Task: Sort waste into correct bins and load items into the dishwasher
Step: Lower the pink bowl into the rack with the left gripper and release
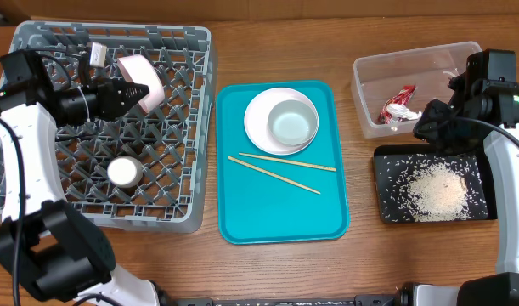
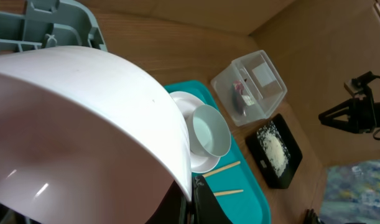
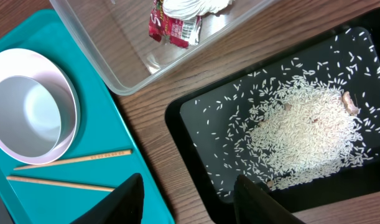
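I will next move my left gripper down to put the raised bowl among the empty pegs of the grey dish rack below and let go of the bowl's rim.
My left gripper (image 1: 138, 92) is shut on the rim of the pale pink bowl (image 1: 147, 76), held tilted on edge over the grey dish rack (image 1: 184, 178). The bowl (image 2: 84, 124) fills the left wrist view, its rim pinched between the fingers (image 2: 205, 202). A small white cup (image 1: 124, 172) stands in the rack. On the teal tray (image 1: 276, 212) a grey bowl (image 1: 293, 123) sits in the white plate (image 1: 257, 127), with two chopsticks (image 1: 284, 163) beside them. My right gripper (image 3: 188, 180) is open and empty above the table by the black tray (image 3: 196, 118).
The clear tub (image 1: 374, 72) at the back right holds the red-and-white wrapper (image 1: 399, 106). The black tray (image 1: 391, 208) in front of it carries a heap of rice (image 1: 436, 191) and scattered grains. Bare wood shows between the teal tray and the bins.
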Motion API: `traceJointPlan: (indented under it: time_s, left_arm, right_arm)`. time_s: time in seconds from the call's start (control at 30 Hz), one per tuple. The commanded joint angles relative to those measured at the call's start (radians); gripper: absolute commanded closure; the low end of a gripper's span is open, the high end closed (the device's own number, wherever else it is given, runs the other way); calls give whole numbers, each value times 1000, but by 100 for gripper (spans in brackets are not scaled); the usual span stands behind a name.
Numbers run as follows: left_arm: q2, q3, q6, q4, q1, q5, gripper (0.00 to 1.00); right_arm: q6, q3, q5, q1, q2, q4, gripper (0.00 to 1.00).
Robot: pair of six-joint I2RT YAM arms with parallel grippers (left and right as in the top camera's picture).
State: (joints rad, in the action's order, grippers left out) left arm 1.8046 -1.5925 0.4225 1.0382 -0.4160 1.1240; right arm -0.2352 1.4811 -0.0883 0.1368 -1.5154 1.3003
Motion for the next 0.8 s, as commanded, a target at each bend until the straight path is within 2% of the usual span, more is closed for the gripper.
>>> traceJointPlan:
  time_s: [0.0,0.37,0.43,0.47,0.6,0.77]
  left_arm:
    - [69,-15,28,-5,-25,37,96]
    - [212,-14,27,-9,-108,41,96]
    - [217,-15,31,-3,-109,81,96]
    - [209,-15,51,-3,-109,166,96]
    - [198,-15,86,-4,-109,252,96]
    - [198,-15,95,-23,-111,230,96]
  right_arm:
    - [-1,24,9,4,21,-3,51]
    - [-1,24,9,4,21,-3,52]
    - [-1,24,9,4,21,-3,52]
    - [-1,24,9,4,21,-3,52]
    - [-1,24,9,4,21,-3,52]
    - [-1,24,9,4,21,0,52]
